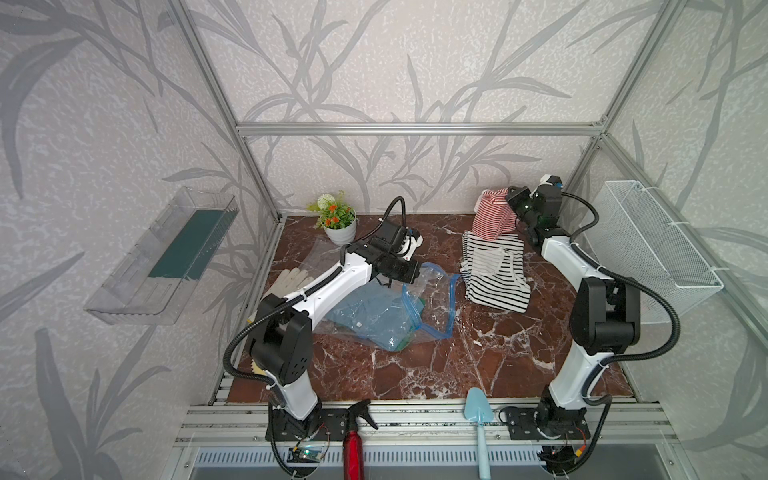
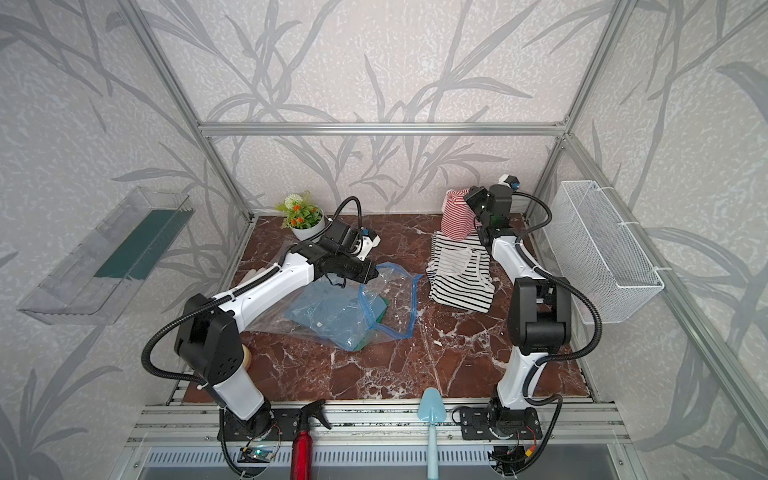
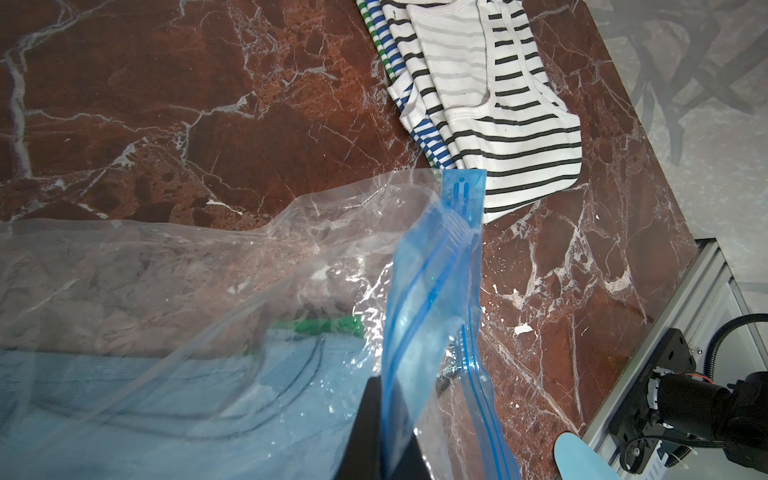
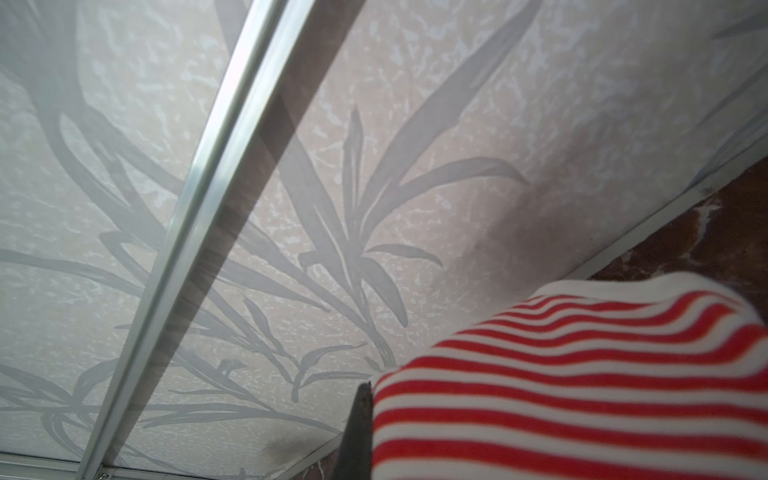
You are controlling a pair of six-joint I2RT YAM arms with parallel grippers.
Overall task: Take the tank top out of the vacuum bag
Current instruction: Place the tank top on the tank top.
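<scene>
The robot's right gripper will next move back down toward the pile's near edge (image 1: pixel 507 304) and release the red-and-white tank top, because the tank top hangs at the pile's far end.
The vacuum bag (image 1: pixel 432 286) (image 2: pixel 390 286) lies crinkled on the marble table (image 1: pixel 436 365), left of centre. Its mouth, with the blue zip strip (image 3: pixel 436 270), faces right. A light blue garment (image 3: pixel 124 395) and a green one (image 3: pixel 324 326) lie inside. My left gripper (image 1: pixel 409 272) (image 3: pixel 386 382) is shut on the bag's upper mouth edge and holds it raised. A red-and-white striped tank top (image 1: pixel 494 220) (image 4: pixel 582 374) hangs outside the bag at the back right. My right gripper (image 1: pixel 513 199) (image 4: pixel 372 390) is shut on it, above a pile of striped tops (image 1: pixel 494 274).
A potted plant (image 1: pixel 338 224) stands at the back, and a white glove (image 1: pixel 291 280) lies by the left arm. A red spray bottle (image 1: pixel 353 444) and a light blue trowel (image 1: pixel 480 419) rest on the front rail. A wire basket (image 1: pixel 656 249) hangs on the right wall, a clear shelf (image 1: pixel 162 257) on the left.
</scene>
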